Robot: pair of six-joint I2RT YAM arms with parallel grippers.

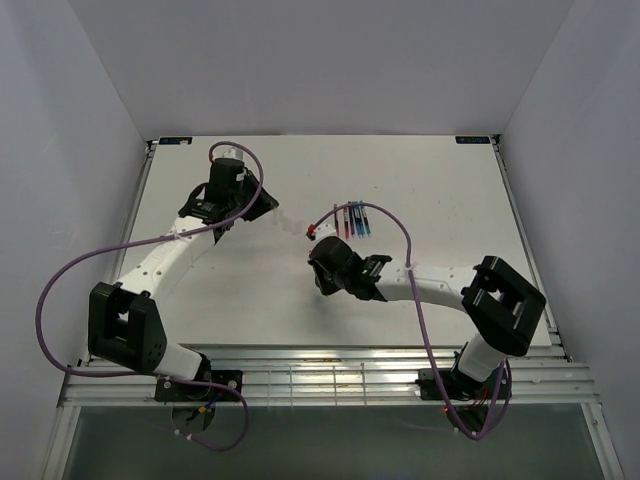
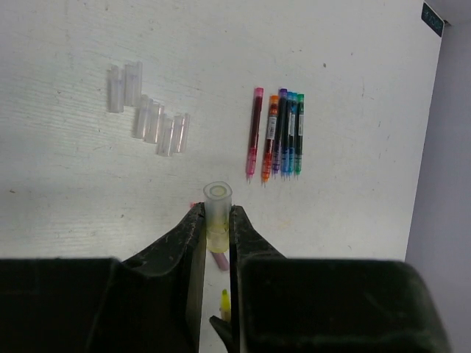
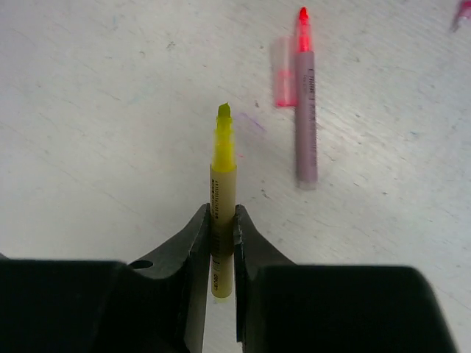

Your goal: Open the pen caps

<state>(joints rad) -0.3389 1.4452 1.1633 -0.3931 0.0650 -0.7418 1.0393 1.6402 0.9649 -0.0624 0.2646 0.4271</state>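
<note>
The clear cap is already off the yellow pen [image 3: 223,184], so my left gripper should go back down toward the table next to the pink cap.
In the left wrist view my left gripper [image 2: 217,212] is shut on a clear, yellow-tinted pen cap [image 2: 218,197] that stands up between its fingers. My right gripper [image 3: 223,215] is shut on the barrel of a yellow pen [image 3: 223,184], whose bare yellow tip [image 3: 224,121] points away from it. That tip also shows low between the left fingers as a yellow point [image 2: 224,303]. Several clear caps [image 2: 147,114] lie loose on the table. From above, the left gripper [image 1: 265,207] and the right gripper [image 1: 318,250] are apart.
A row of several coloured pens [image 2: 276,132] lies side by side on the white table [image 1: 420,180], also seen from above [image 1: 352,220]. A pink pen [image 3: 307,110] with a bare red tip lies beside its pink cap [image 3: 283,73]. Purple cables loop over both arms.
</note>
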